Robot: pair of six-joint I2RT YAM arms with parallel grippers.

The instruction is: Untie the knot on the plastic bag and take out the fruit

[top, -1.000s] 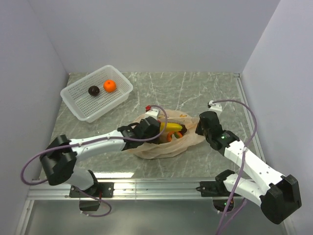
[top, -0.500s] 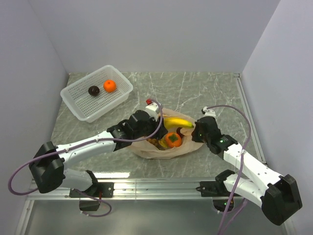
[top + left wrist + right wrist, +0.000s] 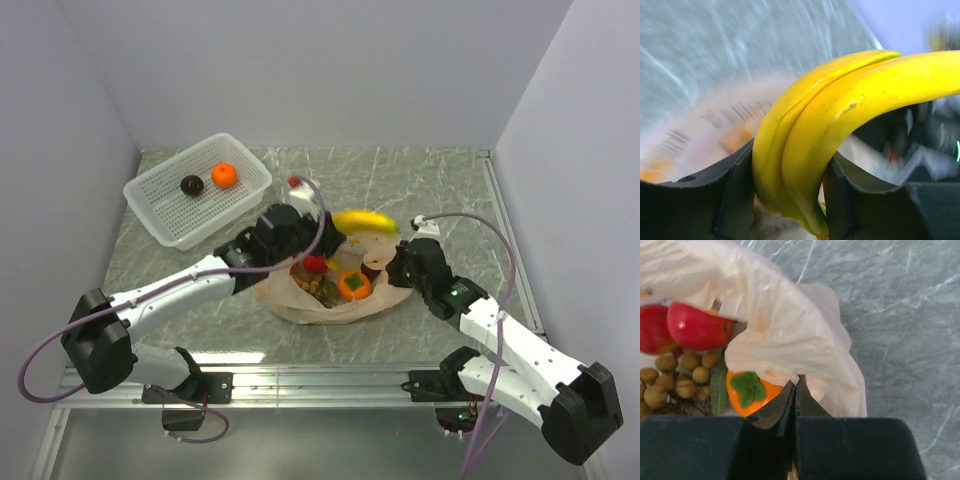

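Note:
I should next swing my left gripper left in the top view, over the white mesh basket, then lower and release the bananas.
The peach plastic bag point(image 3: 330, 300) lies open in the middle of the table; no knot shows. Inside it lie two red apples point(image 3: 315, 264), an orange persimmon point(image 3: 353, 285) and small brown balls point(image 3: 322, 288). My left gripper point(image 3: 322, 222) is shut on the yellow bananas point(image 3: 365, 221) and holds them above the bag's far edge; they fill the left wrist view point(image 3: 840, 115). My right gripper point(image 3: 796, 382) is shut on the bag's rim point(image 3: 790, 340) at its right side, next to the persimmon point(image 3: 747, 390).
A white mesh basket point(image 3: 165, 195) stands at the back left with a dark brown round fruit point(image 3: 191, 185) and an orange tangerine point(image 3: 224, 176) in it. Walls close the table on three sides.
My left gripper has lifted the bananas out of the bag, up and toward the back. The bag has opened, showing the apples and brown balls. My right gripper has kept its hold on the rim.

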